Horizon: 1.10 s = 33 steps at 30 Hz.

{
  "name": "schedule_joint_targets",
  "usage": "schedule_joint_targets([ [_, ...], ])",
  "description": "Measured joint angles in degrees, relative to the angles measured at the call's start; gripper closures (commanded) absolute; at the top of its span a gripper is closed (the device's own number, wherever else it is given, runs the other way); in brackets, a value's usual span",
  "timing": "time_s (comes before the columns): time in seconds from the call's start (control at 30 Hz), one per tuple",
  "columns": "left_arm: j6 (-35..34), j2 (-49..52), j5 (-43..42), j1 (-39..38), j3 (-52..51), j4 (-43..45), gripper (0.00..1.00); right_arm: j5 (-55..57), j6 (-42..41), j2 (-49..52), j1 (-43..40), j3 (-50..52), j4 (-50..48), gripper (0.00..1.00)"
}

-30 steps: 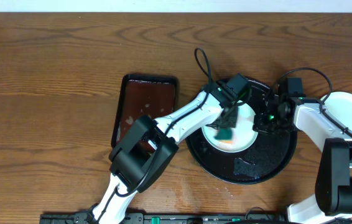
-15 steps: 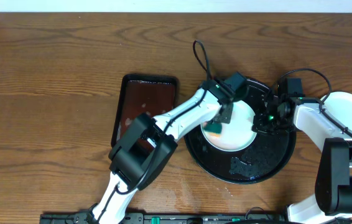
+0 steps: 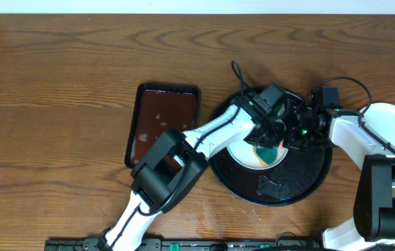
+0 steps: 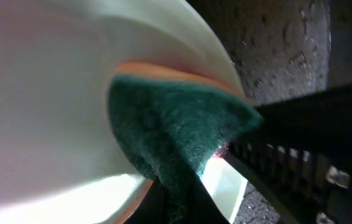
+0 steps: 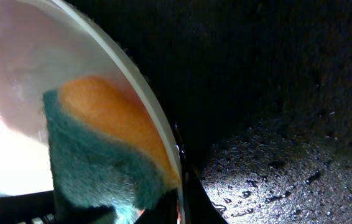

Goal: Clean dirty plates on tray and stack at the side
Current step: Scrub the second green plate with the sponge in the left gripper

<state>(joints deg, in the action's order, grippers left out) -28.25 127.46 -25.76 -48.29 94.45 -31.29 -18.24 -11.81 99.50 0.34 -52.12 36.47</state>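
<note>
My left gripper will next wipe to the left in the overhead view, off the plate and over the red-brown tray [image 3: 162, 124], to let go of the sponge [image 3: 268, 147] there, because that tray is clear.
A pale plate [image 3: 248, 156] lies on the wet black tray [image 3: 302, 178]. My left gripper [image 3: 271, 134] is shut on a green and orange sponge [image 3: 268, 147] and presses it on the plate's right side. In the left wrist view the sponge [image 4: 176, 130] sits on the plate [image 4: 39, 93] near its rim, held by the jaws [image 4: 179, 208]. My right gripper [image 3: 298, 134] is shut on the plate's right rim. The right wrist view shows the rim [image 5: 154, 118] between its jaws [image 5: 179, 199], with the sponge [image 5: 101, 149] beside it. A white plate [image 3: 393, 129] lies on the table to the right of the tray.
A small rectangular red-brown tray [image 3: 162, 118] lies left of the black tray. The black tray's surface is beaded with water [image 5: 275, 162]. The two grippers are close together over the tray's upper right part. Bare wooden table lies to the left and behind.
My left gripper has moved the sponge from the plate's left side across to its right edge, close to the right gripper. The right gripper has stayed on the rim.
</note>
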Motion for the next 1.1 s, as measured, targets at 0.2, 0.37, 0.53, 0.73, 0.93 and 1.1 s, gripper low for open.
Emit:
schedule_joint_targets([
  [0.2, -0.26, 0.0, 0.92, 1.31, 0.83, -4.94, 0.93, 0.0, 0.0, 0.0, 0.0, 0.0, 0.04, 0.99],
  [0.37, -0.46, -0.31, 8.0, 3.3, 1.95, -12.0, 0.93, 0.0, 0.0, 0.0, 0.0, 0.0, 0.04, 0.99],
  [0.53, -0.46, -1.09, 19.54, 4.68, 2.82, -18.03, 0.93, 0.0, 0.0, 0.0, 0.0, 0.0, 0.04, 0.99],
  [0.73, -0.48, -0.28, 28.22, 4.5, 5.42, -22.64, 0.93, -0.07, 0.0, 0.0, 0.02, 0.0, 0.07, 0.99],
  [0.93, -1.36, -0.11, 25.53, 4.5, 5.27, -17.42, 0.93, -0.35, 0.0, 0.04, 0.02, 0.0, 0.13, 0.99],
  [1.1, -1.57, 0.28, 14.21, 5.62, 4.52, -10.27, 0.92, -0.39, -0.15, 0.09, 0.02, 0.0, 0.13, 0.99],
])
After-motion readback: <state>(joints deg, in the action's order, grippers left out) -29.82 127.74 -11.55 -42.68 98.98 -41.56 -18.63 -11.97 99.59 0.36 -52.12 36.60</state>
